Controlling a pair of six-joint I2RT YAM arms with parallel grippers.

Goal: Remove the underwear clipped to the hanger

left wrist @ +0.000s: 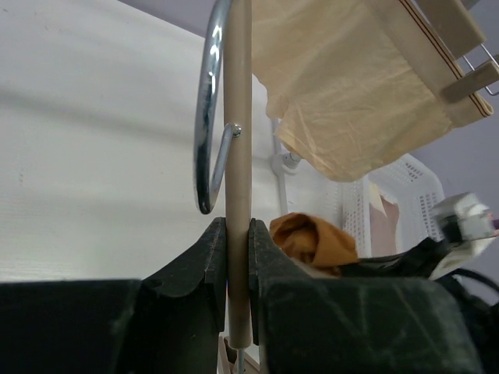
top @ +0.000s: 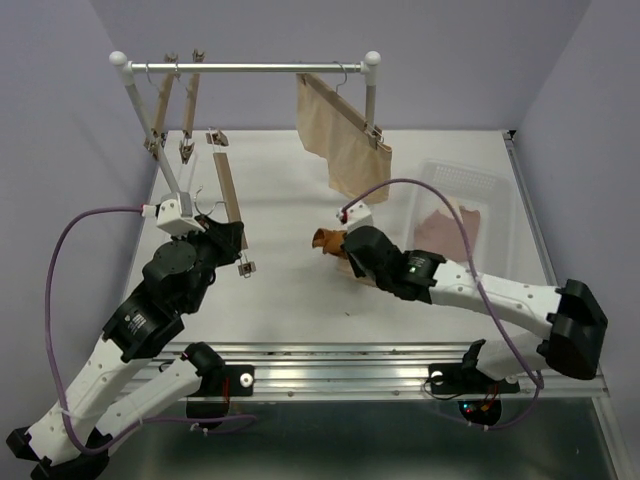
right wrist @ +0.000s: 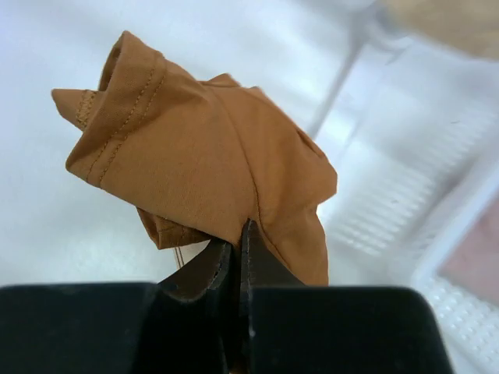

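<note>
My right gripper moves to the right in the top view next and releases over the clear bin already holding pink underwear point(top: 455, 225) point(right wrist: 472, 253), which stands on that side.
My left gripper point(top: 232, 232) point(left wrist: 238, 245) is shut on the wooden bar of an empty hanger point(top: 226, 185) point(left wrist: 238, 117), which slants over the table off the rail. Its metal hook point(left wrist: 205, 117) curves just above the jaws. My right gripper point(top: 342, 246) point(right wrist: 238, 238) is shut on the bunched rust-brown underwear point(top: 325, 240) point(right wrist: 203, 156) point(left wrist: 312, 236), held above the table's middle. Beige underwear point(top: 343, 135) point(left wrist: 351, 101) hangs clipped to a hanger on the rail point(top: 250, 67). Pale pink underwear point(top: 450, 230) point(right wrist: 477, 257) lies in the clear bin.
The clear plastic bin point(top: 455, 180) point(right wrist: 437, 226) point(left wrist: 417, 183) stands at the right of the table. Two empty wooden hangers point(top: 175, 105) dangle at the rail's left end. The rack's slanted legs point(top: 140, 110) stand at the back left.
</note>
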